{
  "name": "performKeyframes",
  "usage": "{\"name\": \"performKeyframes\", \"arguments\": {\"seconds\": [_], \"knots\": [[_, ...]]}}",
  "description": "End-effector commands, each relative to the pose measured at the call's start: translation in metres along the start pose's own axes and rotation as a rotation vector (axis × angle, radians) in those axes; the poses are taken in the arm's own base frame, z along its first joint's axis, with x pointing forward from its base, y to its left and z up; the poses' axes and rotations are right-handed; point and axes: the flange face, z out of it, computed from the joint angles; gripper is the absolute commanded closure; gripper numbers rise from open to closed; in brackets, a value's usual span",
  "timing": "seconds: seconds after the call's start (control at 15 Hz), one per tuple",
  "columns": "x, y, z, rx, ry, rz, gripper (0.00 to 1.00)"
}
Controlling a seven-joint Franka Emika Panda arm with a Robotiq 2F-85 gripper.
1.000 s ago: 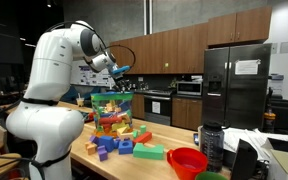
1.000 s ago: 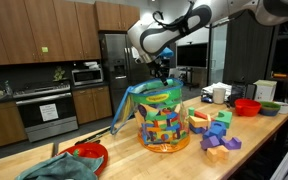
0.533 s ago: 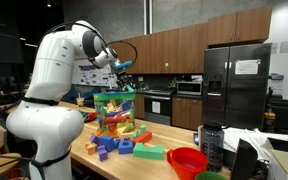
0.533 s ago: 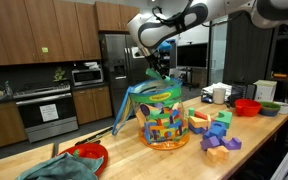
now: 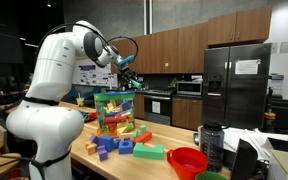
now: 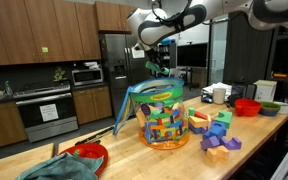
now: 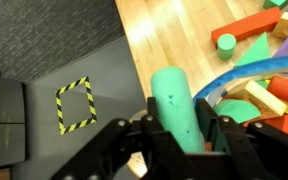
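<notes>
The green cylinder block still hangs high above the loose blocks beside the tub, so my gripper should turn while going down past the tub's rim [image 7: 234,78] toward them.
My gripper [image 7: 178,128] is shut on a green cylinder block [image 7: 175,105] and holds it in the air above a clear tub of coloured foam blocks [image 5: 112,112]. The tub also shows in an exterior view [image 6: 162,118], standing on a wooden counter [image 6: 134,160]. In both exterior views the gripper [image 5: 130,79] [image 6: 161,69] is just above the tub's rim. In the wrist view the tub's blue rim [image 7: 234,78] curves to the right of the block. Loose blocks [image 5: 124,143] lie on the counter beside the tub.
A red bowl [image 5: 188,160] and a dark bottle [image 5: 212,143] stand on the counter. Another red bowl [image 6: 88,153] and a teal cloth [image 6: 56,169] lie near the counter's end. A fridge [image 5: 234,85] and cabinets stand behind. Yellow-black floor tape [image 7: 75,105] shows below.
My gripper has risen with the green cylinder block, from the tub's rim to a little higher above it. The tub and loose blocks have not moved.
</notes>
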Motion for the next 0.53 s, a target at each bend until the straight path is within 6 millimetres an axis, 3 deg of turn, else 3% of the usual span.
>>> {"name": "performKeyframes", "arguments": {"seconds": [0.0,0.2,0.47], "knots": [[-0.025,0.01,0.002,-0.042,-0.096,0.044,0.84],[-0.044,-0.002,0.026,0.013,-0.204,0.089,0.84],[-0.046,-0.055,0.066,0.176,-0.279,0.203,0.84]]}}
